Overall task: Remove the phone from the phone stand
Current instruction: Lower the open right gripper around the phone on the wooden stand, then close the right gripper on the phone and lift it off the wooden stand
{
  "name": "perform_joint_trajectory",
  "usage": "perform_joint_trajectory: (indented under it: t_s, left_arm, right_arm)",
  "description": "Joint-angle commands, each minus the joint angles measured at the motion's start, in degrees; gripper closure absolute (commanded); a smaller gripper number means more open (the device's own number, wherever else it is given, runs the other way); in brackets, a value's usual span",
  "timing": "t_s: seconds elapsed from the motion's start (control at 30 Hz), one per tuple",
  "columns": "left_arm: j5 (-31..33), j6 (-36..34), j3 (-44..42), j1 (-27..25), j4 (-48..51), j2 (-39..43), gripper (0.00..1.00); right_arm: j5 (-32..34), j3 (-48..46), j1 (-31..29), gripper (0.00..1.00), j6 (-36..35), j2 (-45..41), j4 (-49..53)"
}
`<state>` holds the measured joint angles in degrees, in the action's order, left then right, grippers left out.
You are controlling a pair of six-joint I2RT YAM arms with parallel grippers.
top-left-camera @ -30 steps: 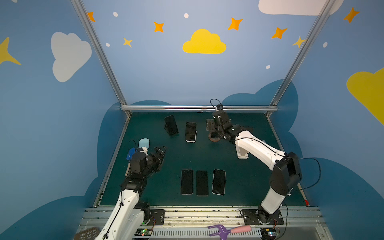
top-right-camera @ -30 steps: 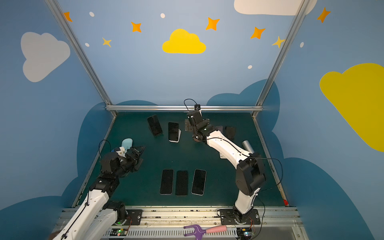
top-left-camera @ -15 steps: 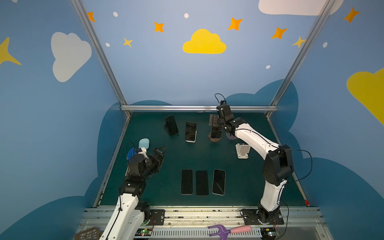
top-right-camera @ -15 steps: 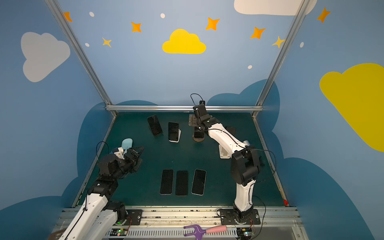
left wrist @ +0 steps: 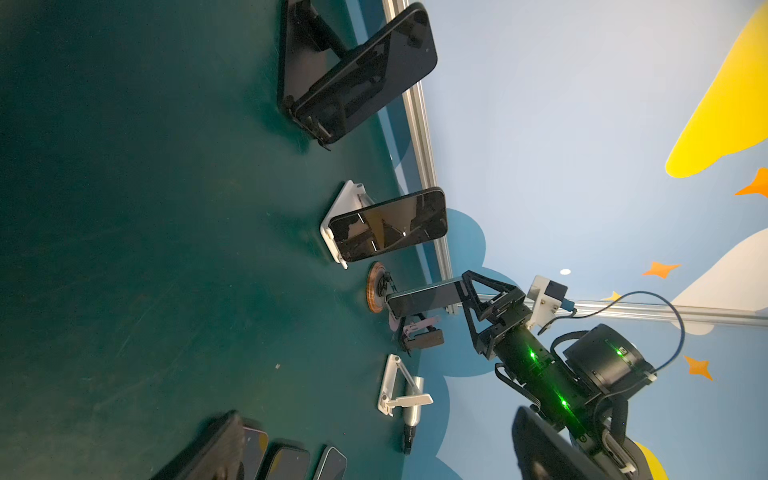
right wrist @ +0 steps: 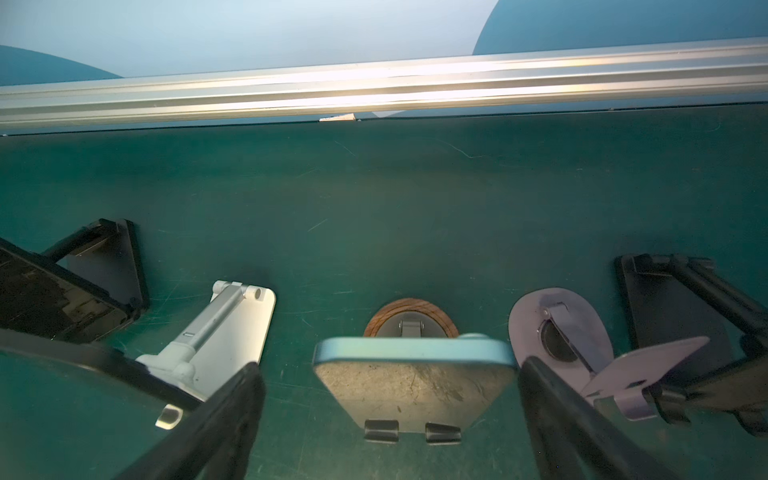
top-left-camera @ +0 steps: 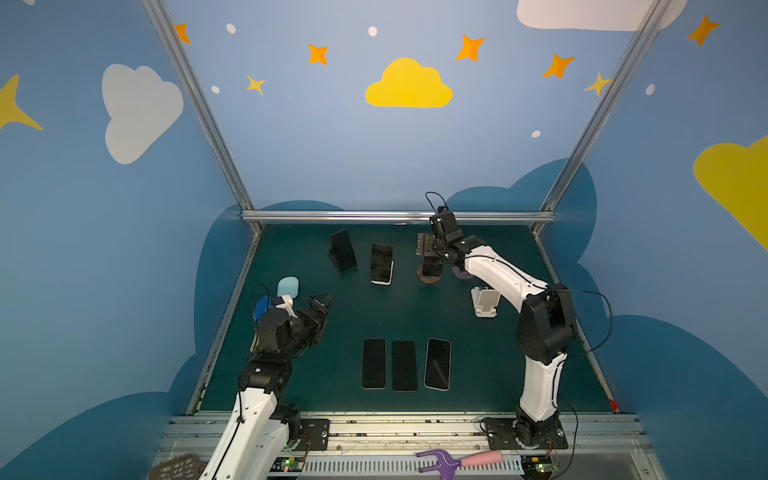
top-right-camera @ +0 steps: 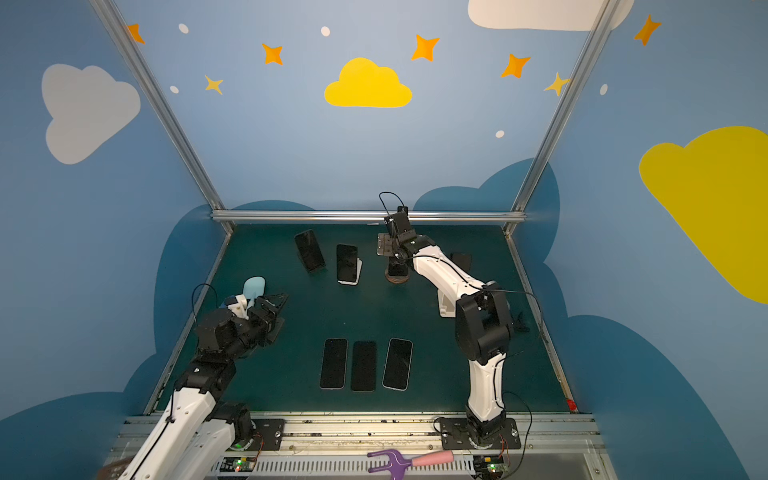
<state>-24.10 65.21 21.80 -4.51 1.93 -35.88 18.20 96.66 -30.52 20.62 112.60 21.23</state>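
I will next lower my right gripper past the light-blue rim to close on the phone's upper sides, because its open fingers are around only the very top.
The phone, with a light-blue rim and a scuffed grey face, stands nearly upright on a phone stand with a round wooden base; two black lips hold its lower edge. My right gripper is open and straddles the phone's top. One finger stands clear of it and the other finger is close against its edge. In both top views the phone sits at the back of the table under the right gripper. My left gripper hangs open and empty at the left.
A black stand with a phone and a white stand with a phone are left of the wooden stand. A purple stand and a black stand are right of it. An empty white stand and three flat phones lie nearer the front.
My right arm has reached further back and brought its open gripper over the phone on the wooden-base stand. The left arm has shifted only slightly.
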Motion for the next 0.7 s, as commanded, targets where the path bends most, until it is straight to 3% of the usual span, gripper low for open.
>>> perform_joint_trajectory:
  t_s: [0.0,0.67]
  left_arm:
    - [0.3,-0.6,-0.8,0.2,-0.4,1.1,0.0]
    - [0.7,0.0,-1.9,0.2,-2.7,-0.1,0.0]
  right_arm:
    - [1.3,1.0,0.2,0.05,1.0,1.1,0.1]
    - [2.6,-1.9,1.1,0.05,1.5,3.0,-5.1]
